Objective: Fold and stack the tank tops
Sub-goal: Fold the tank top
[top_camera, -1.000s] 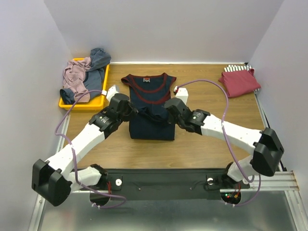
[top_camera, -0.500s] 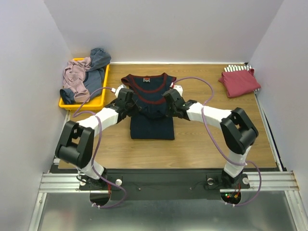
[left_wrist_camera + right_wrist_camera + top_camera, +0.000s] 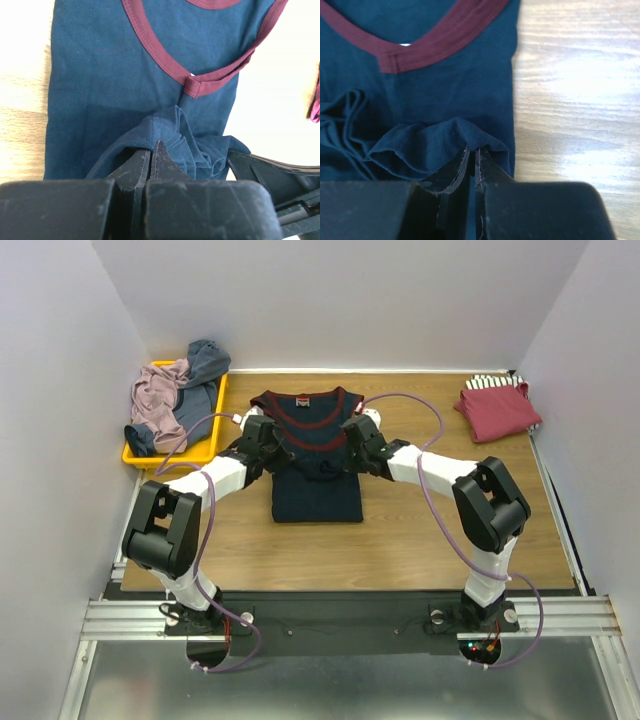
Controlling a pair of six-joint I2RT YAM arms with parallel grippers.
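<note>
The robot needs to move the hem in the right gripper slightly outward toward the maroon neckline trim (image 3: 415,59) next and let it go, since the hem lies short of the trim.
The navy jersey (image 3: 315,490) with maroon trim lies in the middle of the table, neckline toward the far side. Its bottom hem is lifted and carried over its upper part. My left gripper (image 3: 268,445) is shut on the hem's left corner (image 3: 160,130). My right gripper (image 3: 352,443) is shut on the hem's right corner (image 3: 455,135). The hem bunches in folds between them. A folded dark red top (image 3: 497,410) lies on a striped one (image 3: 490,382) at the far right. Mauve (image 3: 155,400) and grey-blue (image 3: 205,365) tops are heaped at the far left.
A yellow tray (image 3: 170,454) at the far left holds the heap of tops. White walls stand close on the left, right and back. Purple cables loop from both arms above the table. The wooden tabletop (image 3: 420,540) shows around the jersey.
Both grippers have carried the jersey's hem away from me toward the neckline, and both arms have stretched further out. The hem's folded edge now lies higher up the jersey.
</note>
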